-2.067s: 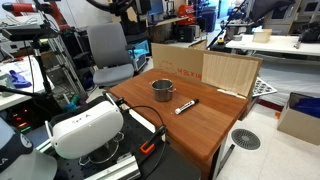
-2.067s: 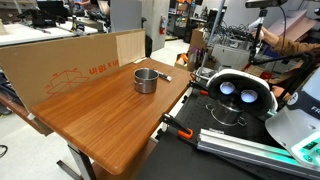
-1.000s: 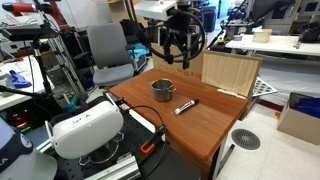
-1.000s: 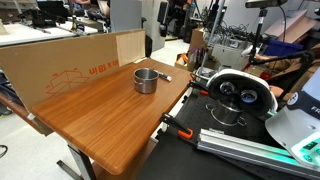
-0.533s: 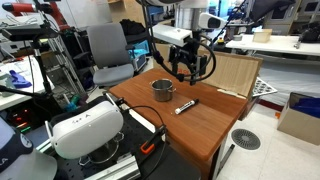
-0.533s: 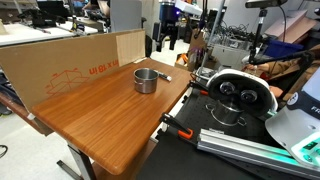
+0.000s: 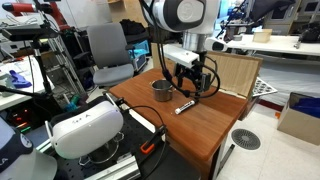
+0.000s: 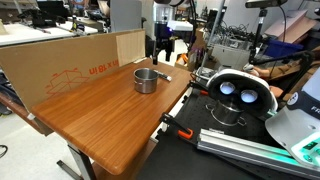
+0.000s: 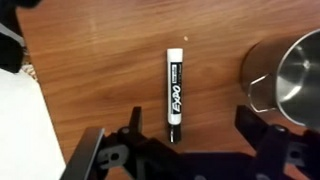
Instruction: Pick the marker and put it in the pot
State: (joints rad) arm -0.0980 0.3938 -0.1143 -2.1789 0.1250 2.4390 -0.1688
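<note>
Next, my gripper moves down to the marker's black end (image 7: 193,101) (image 9: 175,132) before it closes.
The marker (image 9: 175,95), a white body with a dark cap, lies flat on the wooden table; it also shows in both exterior views (image 7: 185,106) (image 8: 167,77). The small grey metal pot (image 7: 162,90) stands just beside it, at the right edge of the wrist view (image 9: 290,75) and in an exterior view (image 8: 146,80). My gripper (image 9: 189,110) is open and empty. It hangs above the marker, with one finger on each side of the marker's dark end. In the exterior views it hovers a little above the table (image 7: 188,85) (image 8: 163,55).
A cardboard box (image 8: 70,70) and a leaning wooden board (image 7: 230,72) line the table's back. A white device (image 7: 85,128) over a larger metal bowl sits off the table's end, with cables and an orange clamp (image 7: 148,147). A grey chair (image 7: 108,50) stands behind.
The arm has come into view and moved down from high above the table to just over the marker. The marker and pot have not moved.
</note>
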